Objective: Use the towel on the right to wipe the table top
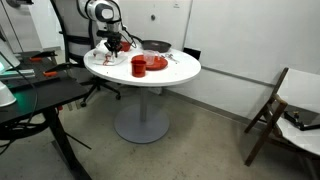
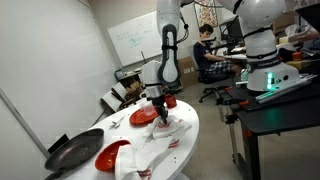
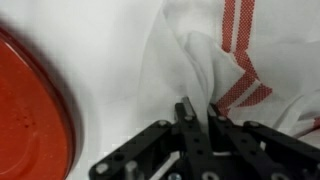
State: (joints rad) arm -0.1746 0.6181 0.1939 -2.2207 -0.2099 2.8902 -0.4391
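I need to lift my gripper a little toward the red plate next and let go of the fold above the white strip (image 3: 106, 95) beside the plate, because the towel leaves that tabletop uncovered.
The round white table top (image 1: 180, 70) shows in both exterior views (image 2: 190, 125). A white towel with red stripes (image 3: 235, 55) lies bunched on it; it also shows in both exterior views (image 2: 160, 138) (image 1: 105, 57). My gripper (image 3: 198, 108) is down at the towel with its black fingers nearly together, pinching a raised fold of cloth between them. It shows in both exterior views (image 2: 160, 112) (image 1: 113, 44), low over the table. The part of the towel under the fingers is hidden.
A red plate (image 3: 30, 110) (image 1: 156, 63) lies right beside the towel (image 2: 143, 117). A red cup (image 1: 138, 66), another red dish (image 2: 112, 156) and a black pan (image 2: 72, 150) (image 1: 155, 46) are on the table. A black desk (image 1: 30, 100) and a wooden chair (image 1: 275, 105) stand nearby.
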